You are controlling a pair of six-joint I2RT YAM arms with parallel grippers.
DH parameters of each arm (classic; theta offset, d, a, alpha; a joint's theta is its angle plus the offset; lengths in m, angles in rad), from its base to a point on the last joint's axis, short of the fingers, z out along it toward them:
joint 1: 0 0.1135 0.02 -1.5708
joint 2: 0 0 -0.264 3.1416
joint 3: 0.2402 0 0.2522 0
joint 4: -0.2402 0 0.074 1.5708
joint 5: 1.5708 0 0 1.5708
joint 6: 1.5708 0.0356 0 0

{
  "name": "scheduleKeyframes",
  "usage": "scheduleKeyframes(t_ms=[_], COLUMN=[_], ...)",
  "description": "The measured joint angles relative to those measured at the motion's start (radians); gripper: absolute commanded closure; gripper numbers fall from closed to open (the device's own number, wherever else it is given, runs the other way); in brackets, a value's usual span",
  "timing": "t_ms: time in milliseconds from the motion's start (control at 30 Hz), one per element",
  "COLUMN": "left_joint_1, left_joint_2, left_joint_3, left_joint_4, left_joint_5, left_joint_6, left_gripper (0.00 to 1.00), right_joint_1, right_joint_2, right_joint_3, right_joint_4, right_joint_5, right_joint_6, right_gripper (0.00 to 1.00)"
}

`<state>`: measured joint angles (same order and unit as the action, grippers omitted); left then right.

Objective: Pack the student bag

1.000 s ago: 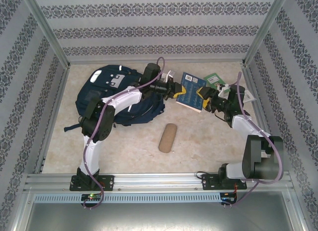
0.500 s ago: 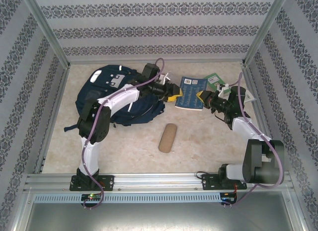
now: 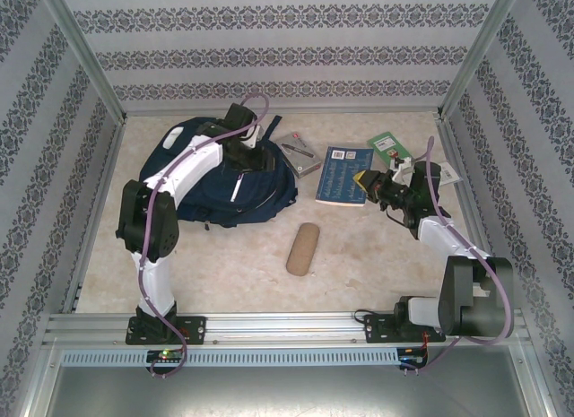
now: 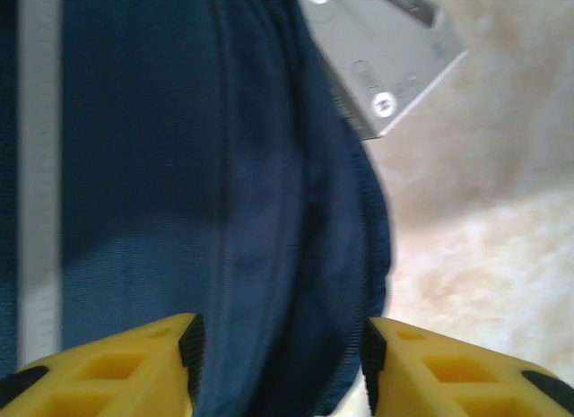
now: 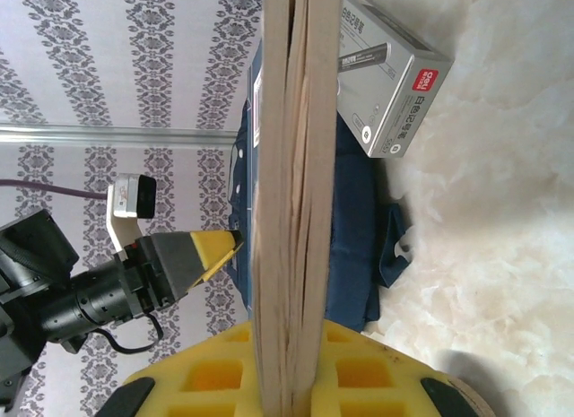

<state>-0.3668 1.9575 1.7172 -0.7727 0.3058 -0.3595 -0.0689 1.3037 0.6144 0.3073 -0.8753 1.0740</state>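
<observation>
My right gripper is to move the book next, as the book is still outside. It will go past the grey box and into the bag's side facing the book (image 3: pixel 283 182) (image 5: pixel 355 238), and release the book there.
The student bag (image 3: pixel 265 195), a big navy backpack, lies flat at the back left of the table. My left gripper (image 3: pixel 257 160) hovers over its top edge, open, and the left wrist view has the yellow fingers (image 4: pixel 134 363) standing apart above the navy fabric (image 4: pixel 179 166). A blue book (image 3: pixel 344 175) lies to the right of the bag. My right gripper (image 3: pixel 369 182) is shut on its right edge. In the right wrist view the book's page edge (image 5: pixel 291 166) runs up from between the yellow jaws of the right gripper (image 5: pixel 291 368).
A grey box (image 3: pixel 297 152) (image 4: pixel 395 49) (image 5: pixel 390 85) lies just behind the bag's right edge. A green book (image 3: pixel 387 148) sits at the back right. A tan pencil case (image 3: pixel 303 248) lies mid-table. Patterned walls close in three sides.
The left gripper opened off the blue book and swung back left over the bag. The right gripper closed on the book, which now lies lower and flatter.
</observation>
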Motion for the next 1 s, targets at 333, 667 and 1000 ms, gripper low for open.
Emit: scheduleKeyframes(t_ms=[333, 667, 1000], left_joint_1=[-0.048, -0.114, -0.118], left_joint_2=[0.056, 0.118, 0.023], left_joint_3=[0.0, 0.01, 0.016], left_joint_4=[-0.033, -0.033, -0.055], left_joint_5=[-0.248, -0.395, -0.452], left_joint_6=[0.114, 0.166, 0.161], left_gripper=[0.44, 1.0, 1.0], right_joint_1=[0.004, 0.053, 0.203], right_joint_2=[0.0, 0.006, 0.127], right_joint_3=[-0.002, -0.002, 0.027], right_joint_4=[0.0, 0.001, 0.05], right_joint_5=[0.01, 0.038, 0.089], right_joint_6=[-0.001, 0.0, 0.039], right_gripper=[1.0, 1.0, 1.0])
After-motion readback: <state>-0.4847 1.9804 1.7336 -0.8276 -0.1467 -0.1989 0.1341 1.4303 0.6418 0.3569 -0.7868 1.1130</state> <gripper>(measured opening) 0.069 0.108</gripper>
